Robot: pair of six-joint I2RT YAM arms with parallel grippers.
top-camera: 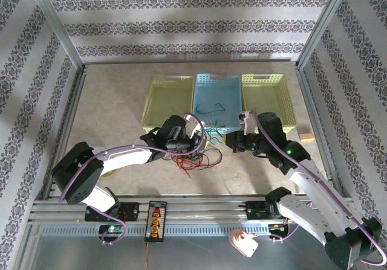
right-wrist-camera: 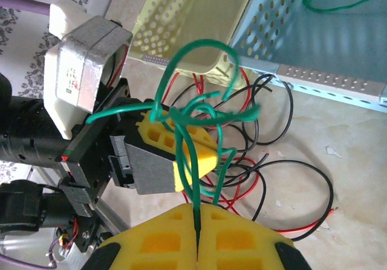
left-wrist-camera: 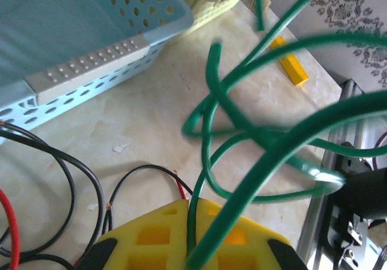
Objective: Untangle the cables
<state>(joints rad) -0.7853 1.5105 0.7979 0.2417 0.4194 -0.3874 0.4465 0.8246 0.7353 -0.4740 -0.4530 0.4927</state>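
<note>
I will carry the green cable outward with my right gripper to that basket's near corner (top-camera: 234, 124) next and then release it, since a piece of the green cable already lies in the blue basket (top-camera: 217, 83).
Two green cables (top-camera: 213, 131) hang in tangled loops between my two grippers, just in front of the blue basket (top-camera: 217, 83). My left gripper (left-wrist-camera: 192, 205) is shut on one green cable (left-wrist-camera: 284, 152), one strand pinched between its yellow pads. My right gripper (right-wrist-camera: 198, 208) is shut on a second green cable (right-wrist-camera: 192, 188), close to the left gripper (right-wrist-camera: 199, 152). Red and black cables (top-camera: 193, 158) lie looped together on the table beneath them. The black cable (left-wrist-camera: 66, 161) and red cable (left-wrist-camera: 9, 221) rest on the tabletop under the left gripper.
Three perforated baskets stand in a row at the back: yellow (top-camera: 166, 98), blue, yellow (top-camera: 269, 95). A green strand (top-camera: 208, 108) lies in the blue one. A small yellow block (left-wrist-camera: 289, 67) and a wooden block (top-camera: 306, 135) lie to the right. A power strip (top-camera: 156, 220) sits on the front rail.
</note>
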